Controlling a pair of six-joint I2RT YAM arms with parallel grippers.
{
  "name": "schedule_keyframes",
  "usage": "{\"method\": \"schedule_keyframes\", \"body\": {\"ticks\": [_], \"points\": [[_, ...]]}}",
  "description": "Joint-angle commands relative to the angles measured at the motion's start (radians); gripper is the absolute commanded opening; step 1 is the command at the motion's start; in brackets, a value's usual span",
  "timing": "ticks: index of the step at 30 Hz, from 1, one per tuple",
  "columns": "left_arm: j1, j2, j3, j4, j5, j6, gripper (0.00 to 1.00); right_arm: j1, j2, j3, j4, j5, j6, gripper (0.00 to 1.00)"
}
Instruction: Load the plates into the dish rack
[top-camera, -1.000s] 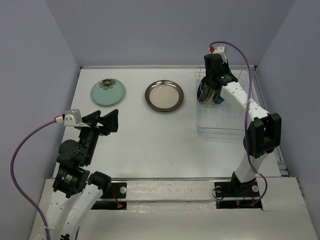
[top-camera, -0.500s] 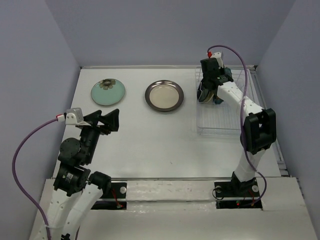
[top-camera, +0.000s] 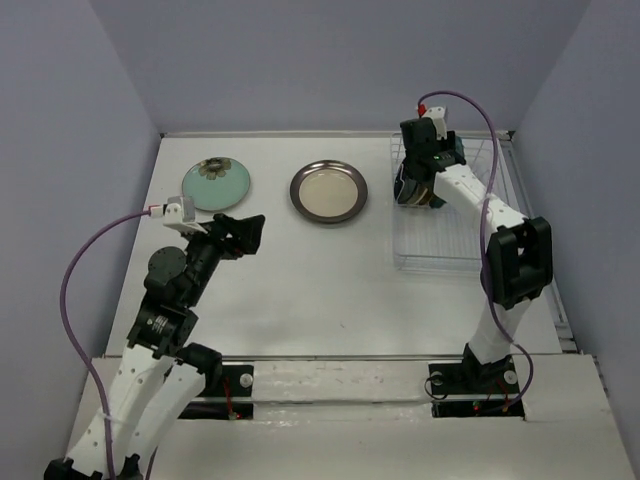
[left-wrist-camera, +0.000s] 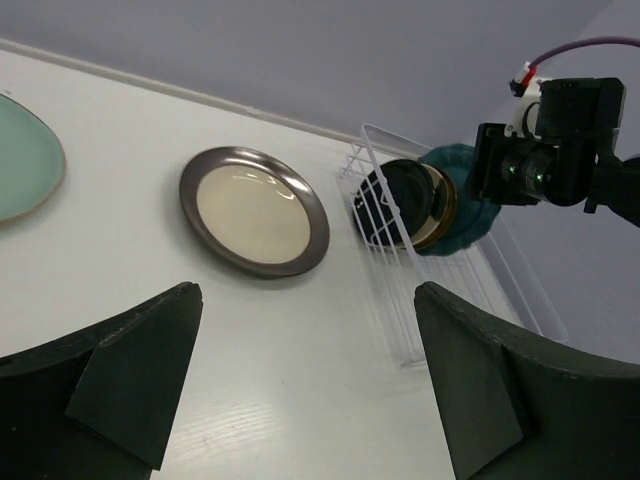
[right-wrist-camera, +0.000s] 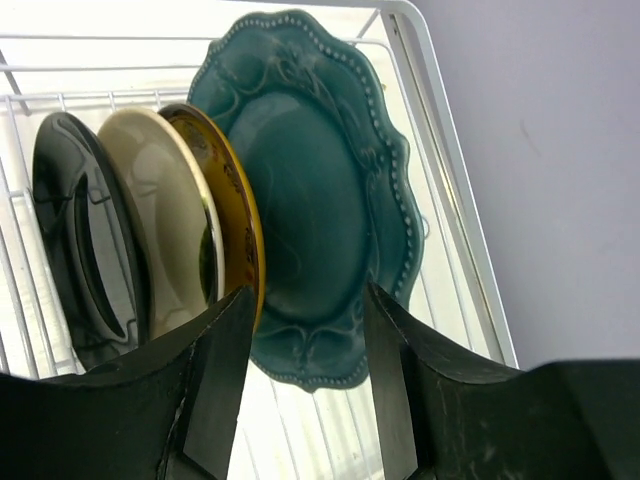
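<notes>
My left gripper is to move away from my base first, and then it should go down while turning to get onto the silver plate's rim that faces the mint flower plate (top-camera: 215, 185).
The white wire dish rack (top-camera: 455, 235) stands at the back right. In the right wrist view a glossy black plate (right-wrist-camera: 75, 235), a cream plate (right-wrist-camera: 160, 225), a yellow-orange plate (right-wrist-camera: 238, 215) and a scalloped teal plate (right-wrist-camera: 325, 190) stand on edge in it. My right gripper (right-wrist-camera: 305, 375) is open just above them, its fingers either side of the teal plate's lower rim. The mint flower plate (top-camera: 215, 185) and the silver metal plate (top-camera: 328, 191) lie flat on the table. My left gripper (top-camera: 245, 235) is open and empty, near the silver plate (left-wrist-camera: 255, 210). I cannot make out a dark grey plate.
The rack (left-wrist-camera: 440, 290) has free slots towards its near end. The table is walled in at the back and both sides. The right arm (left-wrist-camera: 550, 150) hangs over the rack's far end.
My left arm has reached forward and to the right, towards the middle of the table. My right gripper has shifted slightly left over the rack's far end.
</notes>
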Motion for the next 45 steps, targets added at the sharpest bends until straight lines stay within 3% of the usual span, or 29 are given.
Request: {"method": "schedule_keyframes", "body": {"ticks": [1, 6, 8, 11, 15, 19, 24, 31, 37, 39, 43, 44, 45], "points": [[0.005, 0.103, -0.098, 0.21, 0.132, -0.146, 0.99, -0.002, -0.136, -0.034, 0.008, -0.012, 0.05, 0.54], [-0.036, 0.335, -0.16, 0.353, 0.146, -0.209, 0.99, -0.002, -0.299, -0.097, 0.025, -0.131, 0.137, 0.54], [-0.073, 0.444, -0.138, 0.37, 0.058, -0.196, 0.99, -0.002, -0.365, -0.167, 0.053, -0.208, 0.18, 0.54], [-0.18, 0.569, -0.063, 0.374, -0.12, -0.164, 0.97, -0.002, -0.584, -0.357, 0.213, -0.5, 0.262, 0.57], [-0.2, 0.726, 0.004, 0.385, -0.222, -0.15, 0.96, -0.002, -0.736, -0.567, 0.431, -0.733, 0.357, 0.64], [-0.191, 0.919, 0.072, 0.413, -0.311, -0.152, 0.96, -0.002, -0.868, -0.664, 0.49, -0.88, 0.421, 0.64], [-0.13, 1.114, 0.17, 0.474, -0.245, -0.212, 0.94, -0.002, -0.924, -0.768, 0.561, -1.03, 0.484, 0.64], [-0.039, 1.338, 0.258, 0.621, -0.136, -0.274, 0.86, -0.002, -0.948, -0.824, 0.562, -1.09, 0.478, 0.65], [0.034, 1.504, 0.305, 0.724, -0.038, -0.351, 0.72, -0.002, -0.922, -0.835, 0.578, -1.145, 0.493, 0.64], [0.045, 1.539, 0.304, 0.771, -0.012, -0.385, 0.57, -0.002, -0.906, -0.836, 0.587, -1.158, 0.498, 0.65], [0.047, 1.564, 0.325, 0.801, 0.026, -0.393, 0.41, -0.002, -0.887, -0.824, 0.587, -1.165, 0.501, 0.65], [0.048, 1.567, 0.337, 0.799, 0.034, -0.388, 0.29, -0.002, -0.882, -0.821, 0.587, -1.165, 0.501, 0.65], [0.05, 1.57, 0.34, 0.801, 0.036, -0.388, 0.25, -0.002, -0.881, -0.819, 0.587, -1.167, 0.501, 0.65]]}}
